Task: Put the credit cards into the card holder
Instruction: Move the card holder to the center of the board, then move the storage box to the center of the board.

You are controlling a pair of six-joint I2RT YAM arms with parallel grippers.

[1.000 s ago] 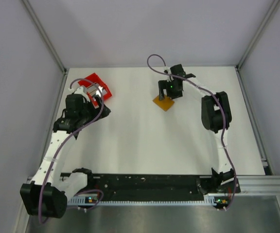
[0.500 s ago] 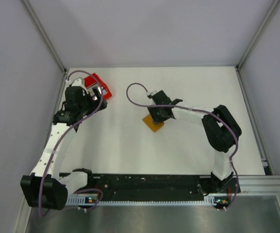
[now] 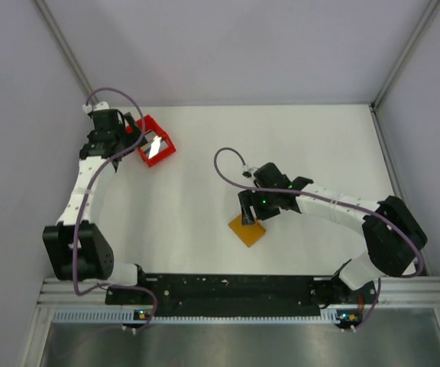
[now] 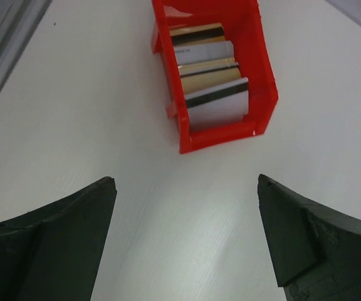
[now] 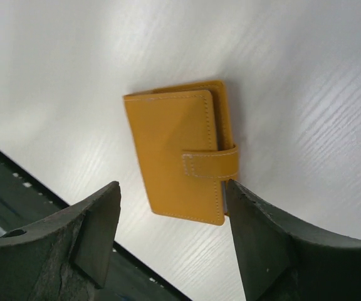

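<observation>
I will lower my left gripper toward the tray [image 3: 164,138] next, bringing it down onto the tray's thin side, the one on the metal post's side.
The card holder [image 5: 174,153] is a closed orange wallet with a strap tab, lying flat on the white table near the front edge [image 3: 248,232]. My right gripper [image 5: 171,188] is open over its far end. The right fingertip [image 5: 243,200] touches the wallet's edge by the strap, and the left fingertip stands apart from it. Several credit cards stand on edge in a red tray [image 4: 265,75], among them a grey-white card with a dark stripe [image 4: 221,106] at the front. I see no light blue card. My left gripper [image 4: 185,182] is open and empty just short of the tray [image 3: 164,138].
The black base rail [image 5: 11,172] runs close in front of the wallet at the table's near edge. A metal frame post [image 3: 67,57] and the grey left wall stand close to my left arm.
The right gripper moved toward the near edge, and the wallet came with it from the table's middle back. The left arm swung up to the far left beside the red tray.
</observation>
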